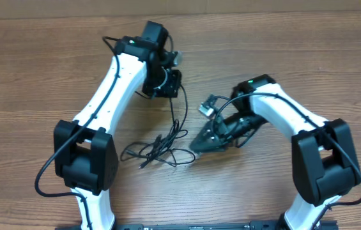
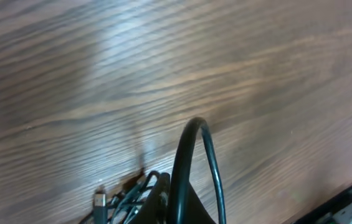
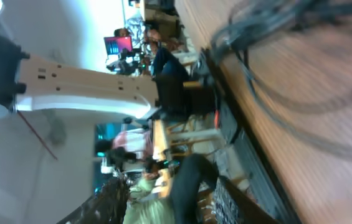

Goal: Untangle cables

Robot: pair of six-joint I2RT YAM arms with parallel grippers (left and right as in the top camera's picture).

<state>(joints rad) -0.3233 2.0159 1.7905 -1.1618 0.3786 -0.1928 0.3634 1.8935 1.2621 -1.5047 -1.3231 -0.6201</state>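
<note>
The cable still runs into the tangle, so it next goes away to the left in the overhead view with my left gripper. It gets released over bare wood.
A tangle of thin black cables (image 1: 161, 150) lies on the wooden table between the two arms. One strand (image 1: 184, 108) runs up from it to my left gripper (image 1: 169, 84), which is shut on that cable. In the left wrist view the cable (image 2: 210, 149) arches up out of the shut gripper (image 2: 179, 190), with a small plug end (image 2: 99, 202) and more strands lower left. My right gripper (image 1: 196, 145) points left at the tangle's right edge. The right wrist view is blurred, with cables (image 3: 256, 28) at the top right. The right gripper (image 3: 176, 208) has its jaws apart with nothing between them.
The bare wood table (image 1: 39, 76) stretches to both sides. A black rail (image 1: 186, 225) runs along the front edge between the arm bases. Thick black wires fixed to the arms loop beside the left elbow (image 1: 43, 179) and the right elbow (image 1: 353, 191).
</note>
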